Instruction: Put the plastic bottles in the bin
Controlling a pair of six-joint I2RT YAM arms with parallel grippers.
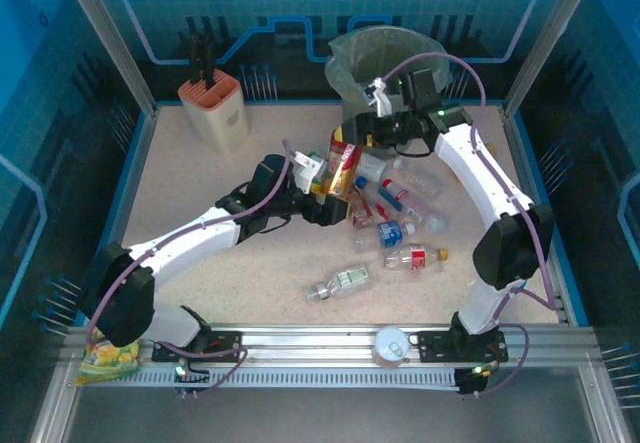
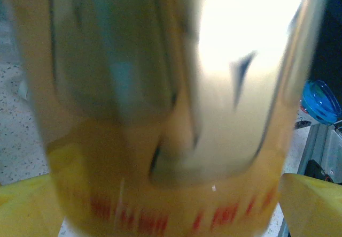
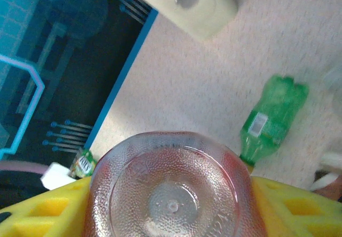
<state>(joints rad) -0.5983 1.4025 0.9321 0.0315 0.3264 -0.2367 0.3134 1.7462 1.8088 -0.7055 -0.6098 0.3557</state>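
Observation:
My right gripper carries the amber bottle away from my base over the bin's opening next, then turns to release it there.
An amber bottle with a red and yellow label hangs tilted, base end up, between my two grippers, just in front of the bin, a grey bucket lined with a greenish bag. My right gripper is shut on it; the bottle's dimpled base is squeezed between the yellow fingers. My left gripper stands open, and the blurred bottle sits between its spread yellow fingers. Several more plastic bottles lie on the table right of centre. A green bottle lies on the sand-coloured table.
A peach knife block stands at the back left, its pale body seen in the right wrist view. One clear bottle lies alone near the front. A snack bag sits by the left arm's base. A round lid rests on the front rail.

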